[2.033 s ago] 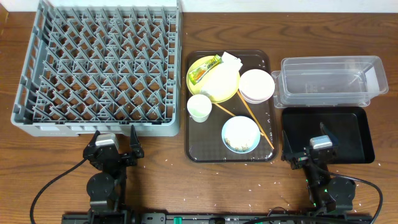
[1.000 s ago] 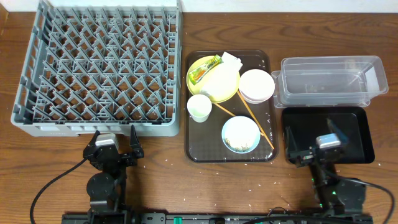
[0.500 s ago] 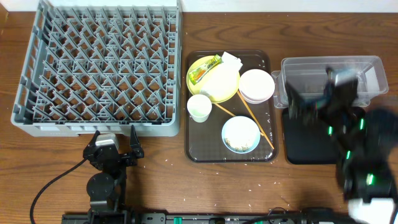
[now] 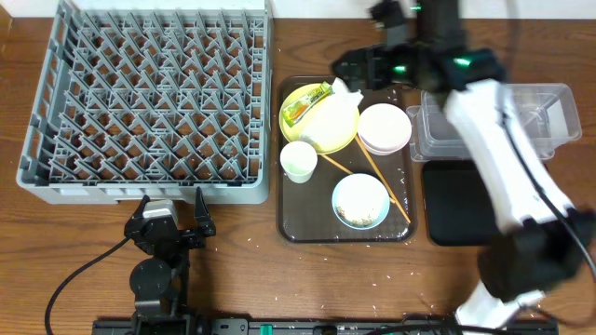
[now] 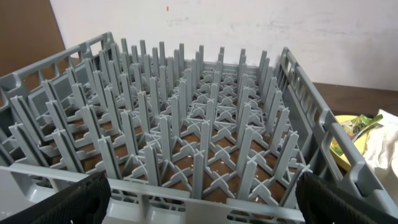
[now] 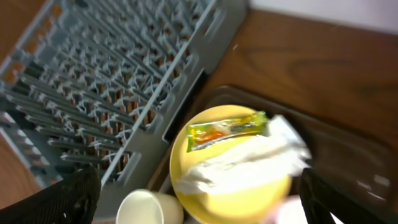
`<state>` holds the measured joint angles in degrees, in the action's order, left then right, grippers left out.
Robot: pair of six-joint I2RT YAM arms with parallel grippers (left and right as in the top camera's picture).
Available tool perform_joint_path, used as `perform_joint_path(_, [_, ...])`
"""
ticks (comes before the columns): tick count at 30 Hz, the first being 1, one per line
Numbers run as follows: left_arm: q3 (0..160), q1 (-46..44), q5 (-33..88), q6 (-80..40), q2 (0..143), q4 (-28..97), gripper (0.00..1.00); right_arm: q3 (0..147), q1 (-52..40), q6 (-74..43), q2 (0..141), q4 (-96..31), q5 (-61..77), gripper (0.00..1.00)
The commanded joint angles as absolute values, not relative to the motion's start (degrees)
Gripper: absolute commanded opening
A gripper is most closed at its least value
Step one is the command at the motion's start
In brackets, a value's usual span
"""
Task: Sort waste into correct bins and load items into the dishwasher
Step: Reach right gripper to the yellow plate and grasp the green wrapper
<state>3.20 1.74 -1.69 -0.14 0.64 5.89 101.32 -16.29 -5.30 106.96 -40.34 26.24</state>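
The sachet's length runs from finger to finger. My right gripper should next move down and to the left in the overhead view and turn so its fingers are on both sides of the sachet's middle [image 4: 306, 104] [image 6: 222, 130].
The pale yellow plate [image 4: 321, 119] lies at the back left of the brown serving tray [image 4: 345, 228]. On it are the green-and-yellow sachet [image 4: 307, 102] and the white napkin [image 4: 346, 90]. The white bowl [image 4: 385, 127], small white cup [image 4: 298, 160] and light blue bowl [image 4: 360, 200] holding rice also stand on that tray. My right gripper [image 4: 369, 42] hangs open above the tray's back edge; its wrist view shows the plate [image 6: 249, 193], sachet [image 6: 227, 129] and napkin [image 6: 242, 158] below the gripper [image 6: 205, 202]. My left gripper [image 4: 172, 209] is open in front of the grey rack [image 4: 149, 93].
Two wooden chopsticks [image 4: 377, 177] lie across the brown tray. The clear tub [image 4: 503, 121] and black tray [image 4: 461, 200] stand to its right, partly hidden by my right arm. Small white specks are scattered on the table's front. The left wrist view shows the rack [image 5: 199, 124] close ahead.
My right arm has swung from over the black tray, back and to the left, to above the brown tray's far edge. My left arm has not moved.
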Motion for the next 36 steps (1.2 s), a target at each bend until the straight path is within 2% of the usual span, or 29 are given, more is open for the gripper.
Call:
perform_joint_path(1, [1.45, 1.96, -2.35, 0.21, 0.4, 6.52, 0.95, 103.35, -19.35, -6.33, 112.6, -37.98, 28.58, 0.99])
perform_joint_path(6, [1.45, 1.96, -2.37, 0.21, 0.4, 6.52, 0.95, 103.35, -22.46, -8.49, 119.52, -34.33, 32.32, 0.99])
perform_joint_path(8, [1.45, 1.96, -2.35, 0.21, 0.4, 6.52, 0.95, 103.35, -23.44, -9.8, 121.25, -33.69, 30.15, 0.86])
perform_joint_path(11, [1.45, 1.96, -2.35, 0.21, 0.4, 6.52, 0.95, 103.35, -25.63, -24.18, 123.24, -34.5, 13.61, 0.73])
perform_joint_path(14, [1.45, 1.98, -2.37, 0.21, 0.4, 6.52, 0.95, 103.33, -28.38, -35.92, 124.62, -35.55, -3.97, 0.74])
perform_joint_path(19, [1.45, 1.96, -2.37, 0.21, 0.4, 6.52, 0.95, 103.28, -32.56, -39.2, 127.17, -31.81, -17.91, 0.78])
perform_joint_path(30, [1.45, 1.98, -2.35, 0.21, 0.4, 6.52, 0.95, 103.28, -33.47, -41.98, 134.87, -25.5, -18.46, 0.73])
perform_joint_path(34, [1.45, 1.96, -2.35, 0.21, 0.4, 6.52, 0.95, 103.28, -32.84, -41.95, 135.74, -24.56, -17.74, 0.63])
perform_joint_path(36, [1.45, 1.96, -2.35, 0.21, 0.4, 6.52, 0.95, 103.28, -32.67, -41.95, 136.11, -24.4, -16.14, 0.51])
